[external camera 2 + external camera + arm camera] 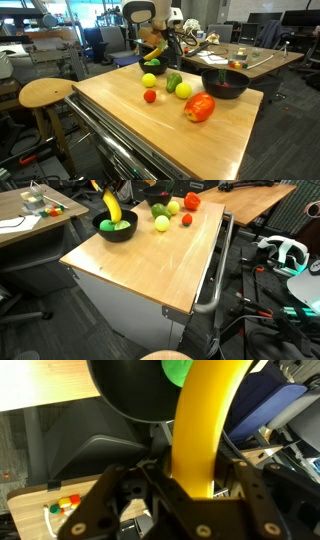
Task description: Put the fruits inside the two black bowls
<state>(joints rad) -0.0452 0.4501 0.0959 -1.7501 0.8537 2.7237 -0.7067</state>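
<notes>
My gripper lowers toward the black bowl holding the green fruit (114, 228) next and releases the yellow banana there, since that bowl lies below my gripper.
My gripper (197, 488) is shut on a yellow banana (205, 420) and holds it upright over a black bowl (130, 395) with a green fruit (180, 370) in it. In both exterior views the banana (112, 210) (155, 48) hangs above that bowl (115, 230) at a table corner. The second black bowl (158, 197) (225, 84) stands apart. Between the bowls lie a red pepper (191, 201) (200, 107), a small red tomato (186, 219) (150, 96), a lemon (174, 207) (149, 80), a green fruit (172, 80) and a yellow-green fruit (161, 223) (183, 90).
The wooden table top (150, 265) sits on a metal cabinet with a side handle (212, 290). A round stool (45, 93) stands beside it. Other desks (35, 220) with clutter, and cables and gear on the floor (280, 255), surround the table.
</notes>
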